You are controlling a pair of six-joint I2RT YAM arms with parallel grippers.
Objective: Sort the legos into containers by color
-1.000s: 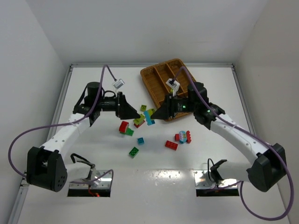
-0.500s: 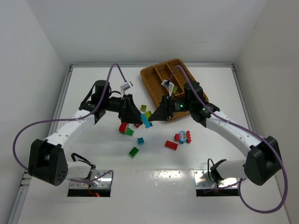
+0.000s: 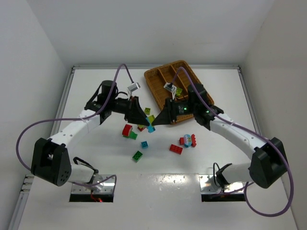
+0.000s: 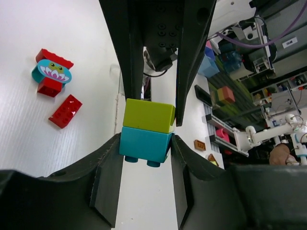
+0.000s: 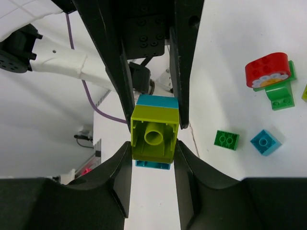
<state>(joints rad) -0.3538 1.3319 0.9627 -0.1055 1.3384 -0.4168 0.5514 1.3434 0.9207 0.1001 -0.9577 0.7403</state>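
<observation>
I should pull my right gripper away from the cyan half next, then move it outward and let go over the tray section with the yellow-green lego [image 3: 178, 89], because the half in the gripper matches yellow-green.
A yellow-green lego [image 5: 154, 136] stuck to a cyan lego [image 4: 145, 145] hangs above the table, held from both sides. My left gripper [image 4: 145, 143] is shut on the cyan half. My right gripper [image 5: 153, 146] is shut on the yellow-green half [image 4: 148, 115]. In the top view the two grippers meet tip to tip, the left gripper [image 3: 144, 123] facing the right gripper [image 3: 156, 121], with the clump [image 3: 151, 128] between them. The wicker tray of containers [image 3: 158, 79] lies at the back behind the right arm, with a yellow-green lego [image 3: 178, 91] in one section.
Loose on the table lie a red and green pair [image 3: 127, 131], a cyan brick [image 3: 144, 144], a dark green brick [image 3: 137, 155], a red brick [image 3: 175, 149] and a red and cyan clump [image 3: 188, 140]. More yellow-green bricks [image 3: 147, 111] sit behind the grippers.
My left gripper has moved right to the clump and shut on its cyan half. My right gripper has shifted a little left and kept its hold.
</observation>
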